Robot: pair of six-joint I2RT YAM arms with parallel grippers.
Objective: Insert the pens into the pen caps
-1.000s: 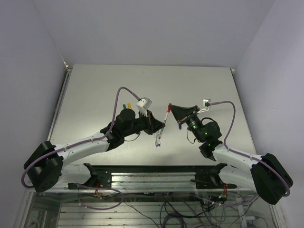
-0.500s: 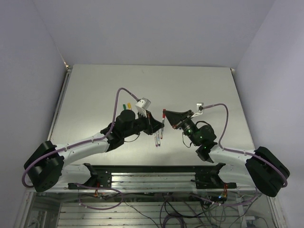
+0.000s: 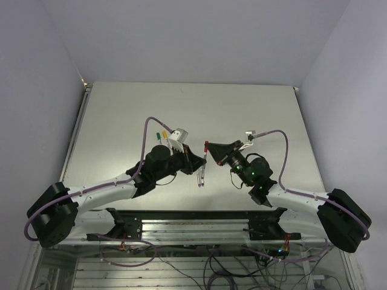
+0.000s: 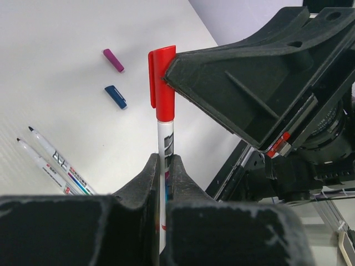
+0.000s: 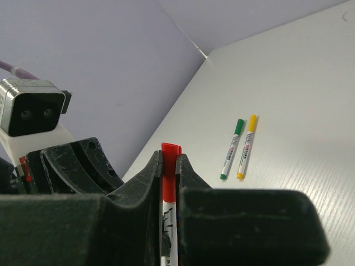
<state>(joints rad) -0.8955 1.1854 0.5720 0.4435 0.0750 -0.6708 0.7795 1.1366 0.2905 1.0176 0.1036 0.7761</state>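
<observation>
The red cap (image 3: 206, 144) is on its pen, so the robot's left gripper will next go outward and down to the bare tabletop beside the yellow pen and let go of it.
My left gripper (image 3: 201, 162) (image 4: 165, 162) is shut on the white barrel of the red pen (image 4: 166, 141) and holds it above the table. The red cap (image 4: 162, 83) (image 3: 206, 144) sits on the pen's tip. My right gripper (image 3: 209, 147) (image 5: 168, 159) is shut on that red cap (image 5: 169, 166). Green (image 5: 232, 147) and yellow (image 5: 247, 145) capped pens lie side by side on the table; they also show in the top view (image 3: 161, 135). Two uncapped pens (image 4: 52, 163) (image 3: 201, 175) lie together. A purple cap (image 4: 113, 60) and a blue cap (image 4: 116, 96) lie loose.
The grey-white table (image 3: 121, 115) ends at walls on the left, back and right. The left wrist camera housing (image 5: 33, 113) is close beside the right fingers. Both arms meet over the near middle of the table.
My right gripper with the red cap has moved left, and the left gripper has shifted slightly left too. The pen between them now stands less tilted.
</observation>
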